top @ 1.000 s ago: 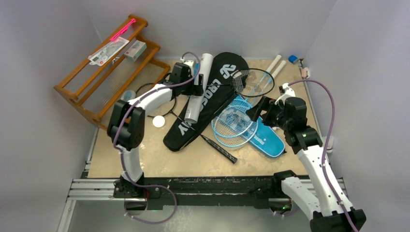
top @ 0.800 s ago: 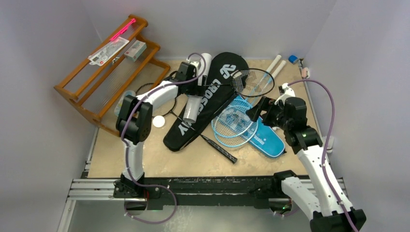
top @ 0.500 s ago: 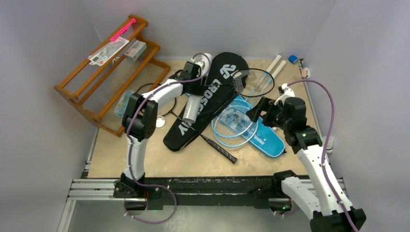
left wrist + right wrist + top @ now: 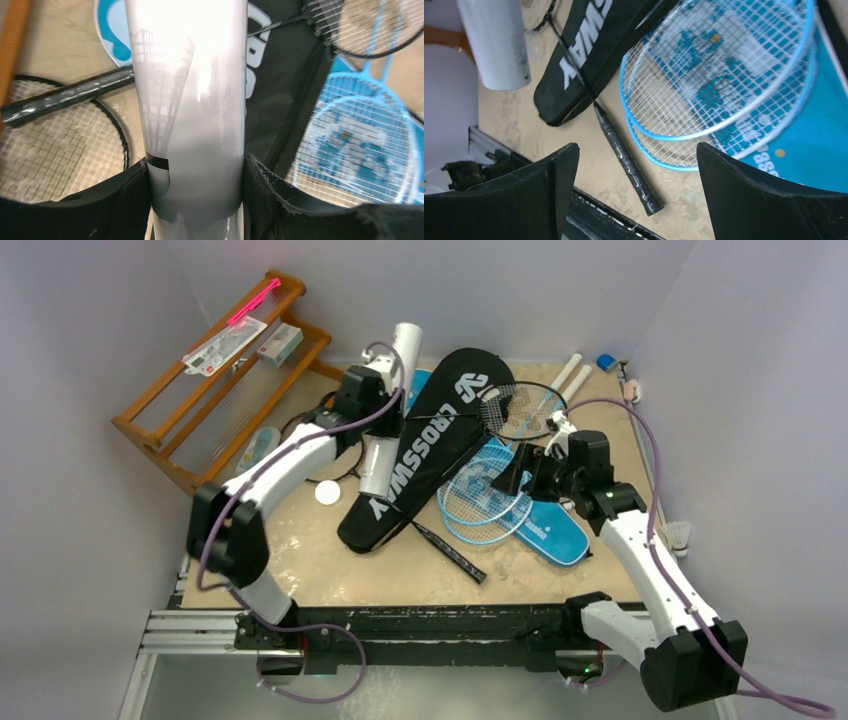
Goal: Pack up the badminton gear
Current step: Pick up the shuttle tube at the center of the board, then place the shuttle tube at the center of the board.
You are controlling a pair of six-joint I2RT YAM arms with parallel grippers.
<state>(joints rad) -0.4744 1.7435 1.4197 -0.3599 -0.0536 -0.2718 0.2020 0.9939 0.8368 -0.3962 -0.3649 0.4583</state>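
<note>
My left gripper pulls back and turns the tube next. Then it brings the tube down over the middle of the black CROSSWAY cover (image 4: 429, 449) (image 4: 278, 82).
My left gripper (image 4: 372, 430) is shut on the long white tube (image 4: 392, 390) and holds it tilted above the black CROSSWAY cover (image 4: 425, 455). In the left wrist view the tube (image 4: 192, 90) fills the gap between both fingers of the gripper (image 4: 196, 200). My right gripper (image 4: 515, 478) is open and empty, hovering over the light-blue rackets (image 4: 485, 495) that lie on the blue SPORT cover (image 4: 555, 525). The right wrist view (image 4: 636, 192) shows the rackets (image 4: 719, 75) and a black racket handle (image 4: 624, 155) below. Another black racket's head (image 4: 525, 410) lies behind. A round white lid (image 4: 327, 492) lies at the left.
The wooden rack (image 4: 160, 430) with packaged items (image 4: 225, 345) and a pink stick (image 4: 253, 302) stands at the back left. A shuttlecock (image 4: 680, 535) sits by the right wall. White racket grips (image 4: 565, 373) and a small blue item (image 4: 606, 362) lie at the back right.
My left arm has raised the tube and swung it left, its far end now up near the back wall. My right gripper has moved left over the light-blue rackets.
</note>
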